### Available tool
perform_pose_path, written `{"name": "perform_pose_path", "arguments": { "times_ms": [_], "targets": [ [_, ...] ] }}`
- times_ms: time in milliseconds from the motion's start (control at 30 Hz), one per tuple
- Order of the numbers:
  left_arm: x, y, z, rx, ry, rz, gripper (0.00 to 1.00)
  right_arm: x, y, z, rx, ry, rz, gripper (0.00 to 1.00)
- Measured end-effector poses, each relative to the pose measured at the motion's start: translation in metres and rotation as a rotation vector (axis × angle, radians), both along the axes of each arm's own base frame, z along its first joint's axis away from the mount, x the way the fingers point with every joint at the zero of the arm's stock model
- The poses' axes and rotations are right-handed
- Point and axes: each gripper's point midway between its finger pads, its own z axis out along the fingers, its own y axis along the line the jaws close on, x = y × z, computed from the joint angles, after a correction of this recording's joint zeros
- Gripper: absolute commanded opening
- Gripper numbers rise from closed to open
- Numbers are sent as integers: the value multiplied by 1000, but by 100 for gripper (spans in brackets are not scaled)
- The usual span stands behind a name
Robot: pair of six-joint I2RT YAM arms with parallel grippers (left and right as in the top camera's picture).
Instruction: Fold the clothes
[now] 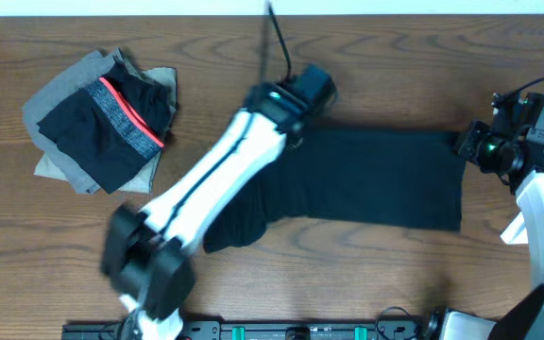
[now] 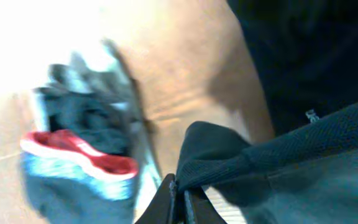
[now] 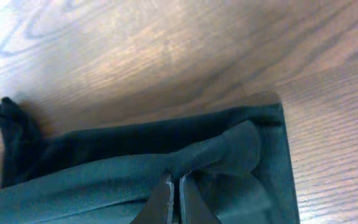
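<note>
My left gripper raises the shirt's fold high next, since my right gripper also holds the shirt (image 3: 229,149).
The black T-shirt (image 1: 376,179) lies spread across the middle of the table, partly folded into a long band. My left gripper (image 1: 296,102) is at its far left corner and is shut on a fold of the black fabric (image 2: 229,149), lifting it; a small white label (image 2: 312,115) shows nearby. My right gripper (image 1: 466,144) is at the shirt's far right corner, shut on a raised pinch of the same shirt (image 3: 229,149). The jaws show in the left wrist view (image 2: 180,190) and in the right wrist view (image 3: 178,186).
A pile of folded clothes (image 1: 102,118), grey and tan with a black piece bearing a red band, sits at the far left of the wooden table (image 1: 366,264). It shows blurred in the left wrist view (image 2: 79,155). My left arm crosses the shirt's left part.
</note>
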Motion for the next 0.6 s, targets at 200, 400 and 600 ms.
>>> {"name": "perform_pose_path", "arguments": {
  "times_ms": [200, 400, 600],
  "targets": [
    [-20, 14, 101, -139, -188, -4, 6, -4, 5, 66, -34, -157, 19, 1],
    [-50, 13, 190, -296, -385, -69, 6, -14, 9, 191, -126, -445, 26, 1],
    [-106, -1, 285, -498, -578, -228, 6, -49, 20, 299, -198, -660, 26, 1]
  ]
}}
